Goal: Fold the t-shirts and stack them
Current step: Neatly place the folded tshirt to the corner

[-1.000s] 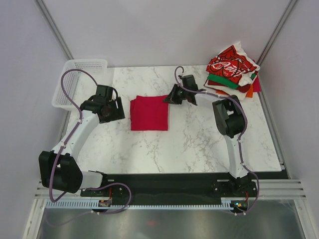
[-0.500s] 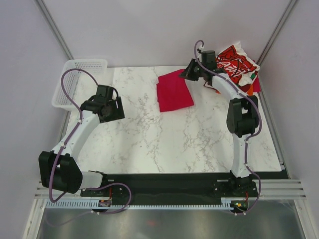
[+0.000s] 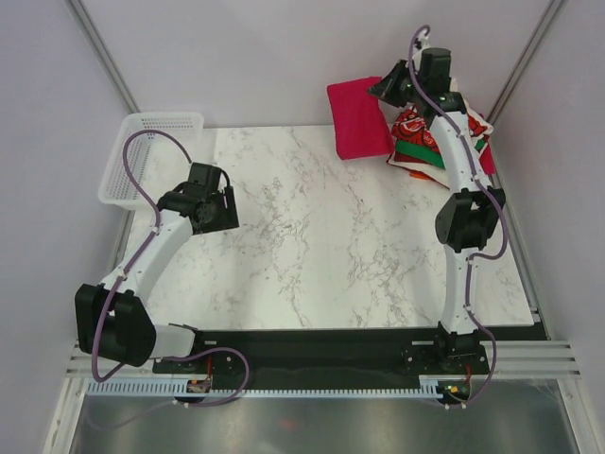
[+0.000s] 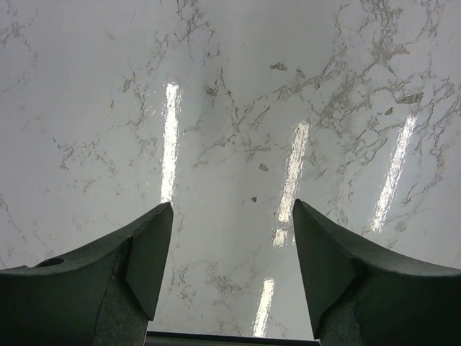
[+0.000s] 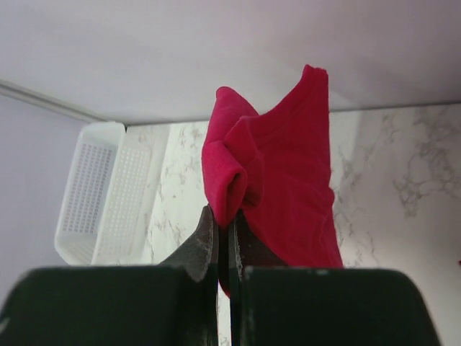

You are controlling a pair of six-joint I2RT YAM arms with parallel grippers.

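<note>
I need to move the crimson t-shirt point(image 3: 359, 118) next with my right gripper across to the stack on its right in the top view, onto its red top shirt point(image 3: 413, 127), and let go of the crimson t-shirt's edge.
My right gripper point(image 3: 388, 90) is shut on the edge of the folded plain crimson t-shirt point(image 3: 359, 118) and holds it in the air at the back right, just left of the stack of folded t-shirts point(image 3: 430, 142). In the right wrist view the crimson t-shirt point(image 5: 277, 180) hangs bunched from the shut fingertips point(image 5: 229, 220). The stack's top shirt is red with white script print; green, white and orange layers show below it. My left gripper point(image 3: 222, 210) is open and empty over bare marble at the left, and also shows in the left wrist view point(image 4: 232, 227).
A white mesh basket point(image 3: 146, 156) stands at the back left corner and also shows in the right wrist view point(image 5: 101, 191). The marble table point(image 3: 321, 246) ends near the grey walls at the back and right.
My right gripper has lifted the folded crimson t-shirt off the table's middle and carried it up and to the back right, beside the stack. The left arm has stayed put.
</note>
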